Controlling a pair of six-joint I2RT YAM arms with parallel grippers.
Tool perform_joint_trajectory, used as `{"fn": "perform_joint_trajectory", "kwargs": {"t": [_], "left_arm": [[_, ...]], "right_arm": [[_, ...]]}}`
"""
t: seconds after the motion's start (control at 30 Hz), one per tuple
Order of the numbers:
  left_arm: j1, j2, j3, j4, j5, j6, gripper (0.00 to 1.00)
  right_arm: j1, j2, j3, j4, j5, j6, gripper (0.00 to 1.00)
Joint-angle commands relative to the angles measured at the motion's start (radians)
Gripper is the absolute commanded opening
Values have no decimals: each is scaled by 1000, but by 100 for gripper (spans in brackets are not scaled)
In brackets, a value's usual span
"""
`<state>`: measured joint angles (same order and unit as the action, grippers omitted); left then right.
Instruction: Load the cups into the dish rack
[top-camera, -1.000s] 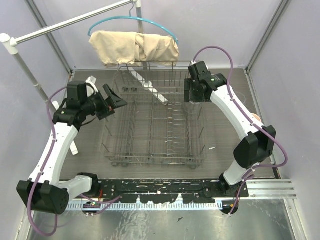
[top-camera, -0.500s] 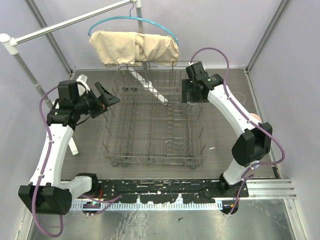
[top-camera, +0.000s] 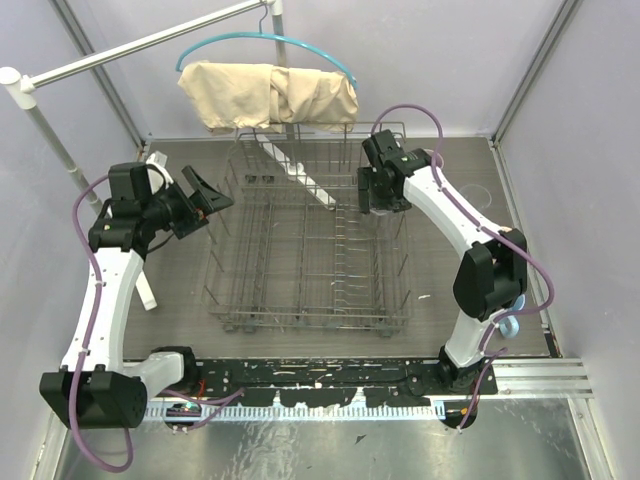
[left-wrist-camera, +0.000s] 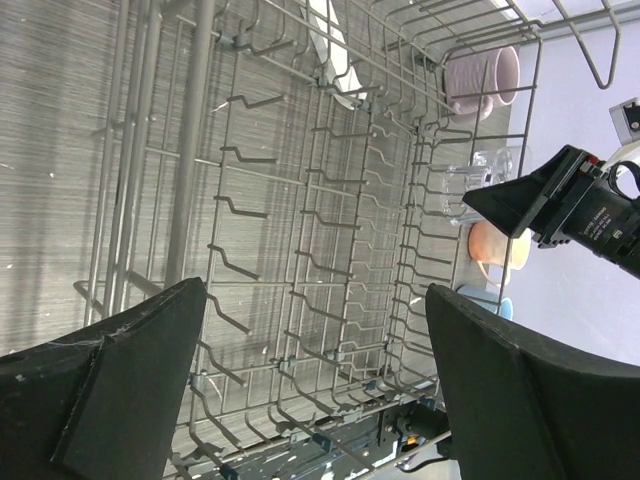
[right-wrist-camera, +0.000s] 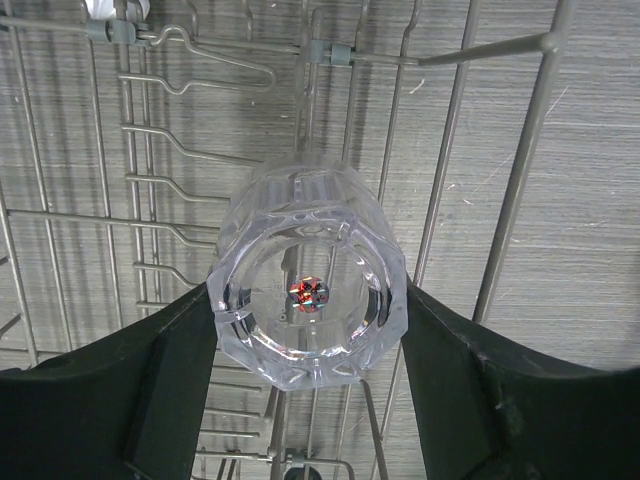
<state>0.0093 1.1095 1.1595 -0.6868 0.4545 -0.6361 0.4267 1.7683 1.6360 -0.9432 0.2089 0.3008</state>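
Note:
The clear glass tumbler (right-wrist-camera: 308, 300) is already over the gap between the dish rack's wires and side wires, so my right gripper should lower slightly and open next.
The grey wire dish rack (top-camera: 300, 262) stands mid-table and fills the left wrist view (left-wrist-camera: 300, 200). My right gripper (top-camera: 384, 200) is shut on a clear glass tumbler (right-wrist-camera: 308, 300), fingers pressing both its sides, and holds it over the rack's right tines. The tumbler also shows in the left wrist view (left-wrist-camera: 478, 178). My left gripper (top-camera: 205, 196) is open and empty, above the rack's left edge (left-wrist-camera: 315, 290). A mauve-pink mug (left-wrist-camera: 483, 80) lies at the rack's far right corner. A peach-orange mug (left-wrist-camera: 497, 248) and a light blue mug (top-camera: 510, 322) sit right of the rack.
A beige cloth on a teal hanger (top-camera: 268, 92) hangs over the rack's back edge. A white strip (top-camera: 295, 170) lies in the rack's back part. A white rail post (top-camera: 45, 130) stands at the left. A faint clear ring (top-camera: 478, 190) shows on the table right of the right arm.
My right gripper has carried the tumbler a little left and down, over the rack's right side. My left gripper has drawn back to the left, still open.

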Motion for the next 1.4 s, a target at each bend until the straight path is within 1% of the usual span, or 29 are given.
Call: {"fn": "perform_joint_trajectory", "kwargs": {"t": [0.0,0.2,0.33,0.37,0.43,0.53,0.8,0.87,0.93,1.27,1.37], "left_arm": [[17,3,18,-27,11,30,98],[36,-1,10,-38,12,47,98],[41,-3,-2,-40,3,35,98],[43,-1,-4,-42,3,28,98],[44,-2,-8,-40,6,21,98],[44,-2,-9,-40,11,32,98],[44,-1,-10,-42,14,60,98],[45,-1,-16,-36,23,61,98],[45,-2,-21,-27,39,57,98],[45,-21,-41,8,92,44,98],[45,-26,-46,20,118,41,98]], "right_arm": [[2,10,-12,86,36,-27,12],[0,16,-65,137,45,-26,14],[-1,19,-94,164,49,-25,20],[-1,20,-99,169,51,-25,24],[-2,22,-106,173,54,-23,34],[0,20,-112,175,53,-23,55],[-1,-38,-105,157,53,-21,88],[-2,-55,-91,142,66,-26,98],[-2,-70,-71,124,72,-30,100],[0,-189,-5,42,77,-8,100],[0,-231,15,29,99,-3,100]]}}
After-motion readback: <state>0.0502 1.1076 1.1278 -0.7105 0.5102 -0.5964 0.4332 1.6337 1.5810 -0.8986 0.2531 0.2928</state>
